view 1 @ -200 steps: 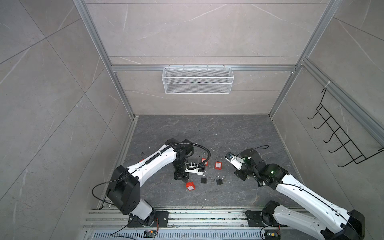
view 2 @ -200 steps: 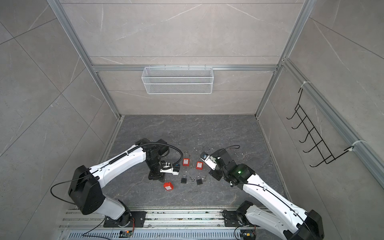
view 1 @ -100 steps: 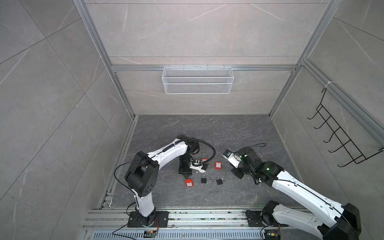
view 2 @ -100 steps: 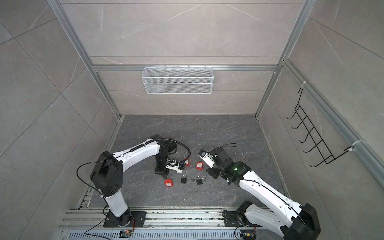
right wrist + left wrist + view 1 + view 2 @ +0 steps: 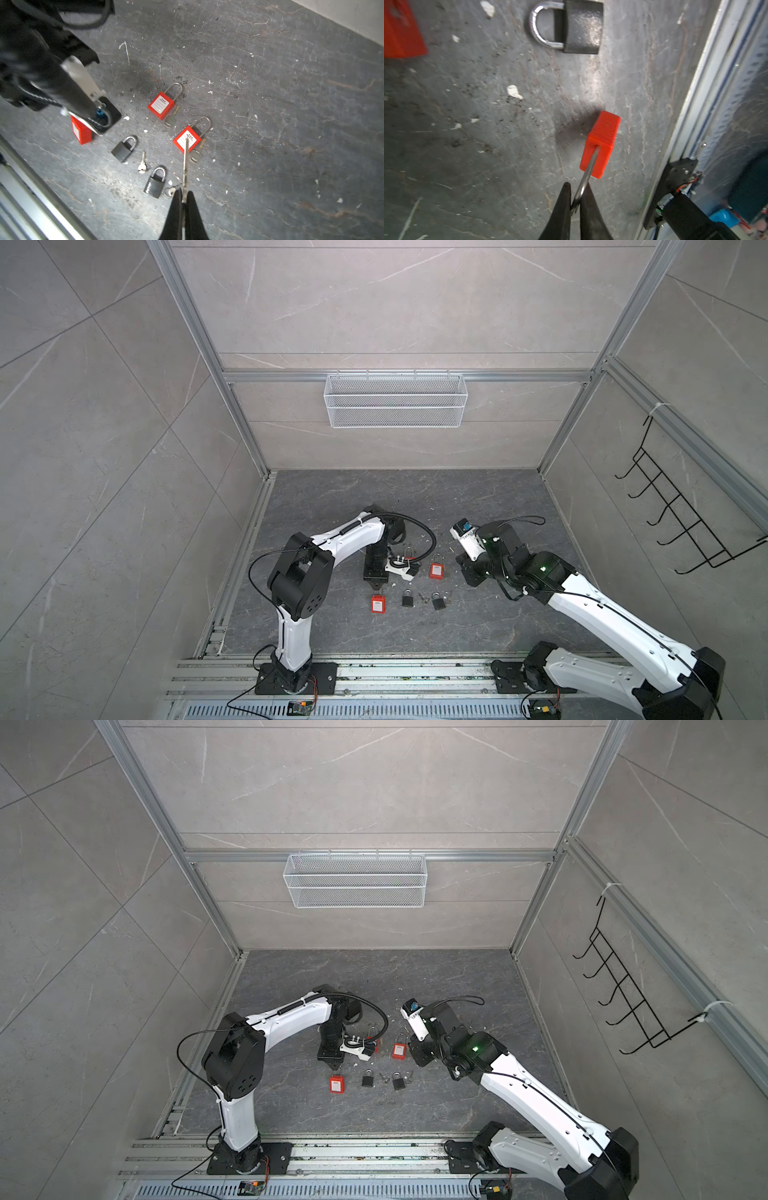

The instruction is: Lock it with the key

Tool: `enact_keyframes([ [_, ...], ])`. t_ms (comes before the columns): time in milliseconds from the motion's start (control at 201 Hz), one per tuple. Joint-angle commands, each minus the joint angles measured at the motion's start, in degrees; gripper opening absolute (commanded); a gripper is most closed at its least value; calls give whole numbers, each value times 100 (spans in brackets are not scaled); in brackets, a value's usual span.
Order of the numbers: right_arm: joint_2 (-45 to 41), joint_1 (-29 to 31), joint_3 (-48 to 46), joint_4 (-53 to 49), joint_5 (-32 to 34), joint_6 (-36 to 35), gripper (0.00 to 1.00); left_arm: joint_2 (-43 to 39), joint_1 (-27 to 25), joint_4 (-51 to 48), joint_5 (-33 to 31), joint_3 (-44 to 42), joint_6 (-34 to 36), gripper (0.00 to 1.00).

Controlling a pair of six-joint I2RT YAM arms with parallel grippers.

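Next, my right gripper moves back and down to bare floor [image 5: 391, 605] [image 5: 100, 143] beside the held red padlock to release the key, as that spot's below and back.
My left gripper [image 5: 577, 187] is shut on the steel shackle of a red padlock [image 5: 601, 143], whose body rests on the dark floor. In a top view this padlock [image 5: 377, 604] lies just in front of the left gripper [image 5: 376, 584]. My right gripper [image 5: 184, 192] is shut on a key [image 5: 185, 164]; its blade sticks straight out over another red padlock [image 5: 188, 139]. In a top view the right gripper [image 5: 468, 572] hovers to the right of the padlocks. The held key is too small to make out in both top views.
A third red padlock [image 5: 162, 104] and two black padlocks [image 5: 123, 148] [image 5: 155, 182] lie on the floor, with a loose key [image 5: 142, 164] between them. Keys lie beside two red padlocks. A white wire basket [image 5: 395, 406] hangs on the back wall, a black hook rack [image 5: 681, 514] on the right wall.
The left arm has swung to the right, and its gripper has moved down a little with the front red padlock. The right wrist has shifted slightly toward the back.
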Motion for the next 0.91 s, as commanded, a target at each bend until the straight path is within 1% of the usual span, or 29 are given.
enact_keyframes([
  [0, 31, -20, 279, -367, -163, 1175, 0, 168, 11, 342, -109, 147, 73, 15],
  [95, -14, -18, 216, -406, -337, 1763, 0, 246, 15, 520, -4, 182, -32, 16],
  [154, -108, -14, 22, -174, -727, 2168, 0, 287, 54, 672, 37, 160, -133, 17],
  [239, -237, 13, -289, 72, -919, 2914, 0, 293, 109, 873, 9, 83, -278, 17],
  [289, -283, 79, -425, 109, -890, 3235, 0, 205, 179, 1050, 60, -17, -339, 17],
  [383, -305, 236, -613, 121, -800, 3658, 0, -83, 383, 1425, 367, -292, -530, 17],
  [518, -81, 683, -646, 241, -610, 4013, 0, -723, 665, 1987, 772, -796, -807, 19],
  [622, 507, 1051, -559, 470, -694, 4385, 0, -1457, 1019, 2802, 1044, -1341, -1420, 19],
  [687, 950, 1288, -448, 636, -776, 4582, 0, -2002, 1326, 3397, 1138, -1782, -1970, 19],
  [772, 1496, 1481, -178, 723, -877, 4636, 0, -2670, 1850, 3940, 1455, -2318, -2630, 19],
  [841, 1906, 1544, 84, 762, -921, 4671, 0, -3181, 2317, 4217, 1950, -2654, -3113, 20],
  [901, 2225, 1574, 245, 888, -998, 4762, 0, -3560, 2653, 4460, 2080, -2924, -3547, 20],
])
